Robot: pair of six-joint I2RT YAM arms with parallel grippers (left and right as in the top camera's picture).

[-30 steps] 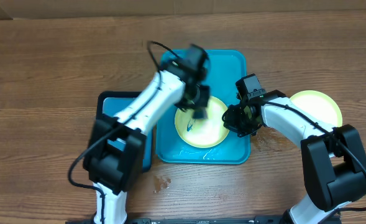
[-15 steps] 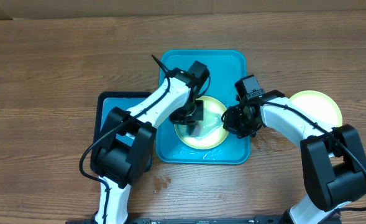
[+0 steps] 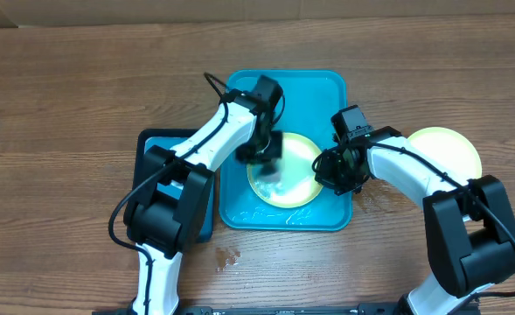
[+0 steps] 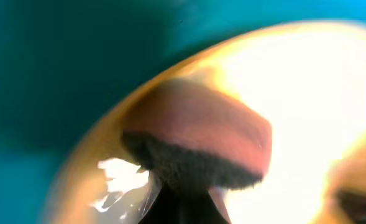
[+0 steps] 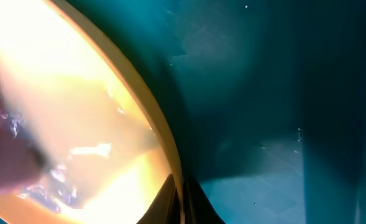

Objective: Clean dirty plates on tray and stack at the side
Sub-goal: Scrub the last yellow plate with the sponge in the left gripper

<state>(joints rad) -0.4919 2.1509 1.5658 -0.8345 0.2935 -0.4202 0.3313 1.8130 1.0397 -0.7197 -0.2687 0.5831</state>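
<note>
My left gripper wipes on, lifts, moves left in the overhead view and lowers the sponge into the blue tray next, since that tray lies clear of the plate.
A yellow-green-rimmed plate (image 3: pixel 294 179) lies in the teal tray (image 3: pixel 314 87). My left gripper (image 3: pixel 266 157) is shut on a pink sponge with a dark scrub face (image 4: pixel 201 143) and presses it onto the plate's wet left part (image 4: pixel 313 81). My right gripper (image 3: pixel 331 171) is shut on the plate's right rim (image 5: pixel 167 149), with one finger on each side of it (image 5: pixel 181 199). A second yellow-green-rimmed plate (image 3: pixel 445 149) lies on the table at the right. No teal-rimmed plate shows.
A smaller black-rimmed blue tray (image 3: pixel 165 144) sits left of the teal tray, under my left arm. Water pools on the teal tray's front floor (image 3: pixel 274 213). A wet spot (image 3: pixel 229 255) marks the wooden table in front.
My left gripper has swept the sponge down and left across the plate. The blue smear seen earlier on the plate's left part no longer shows. My right gripper has not moved.
</note>
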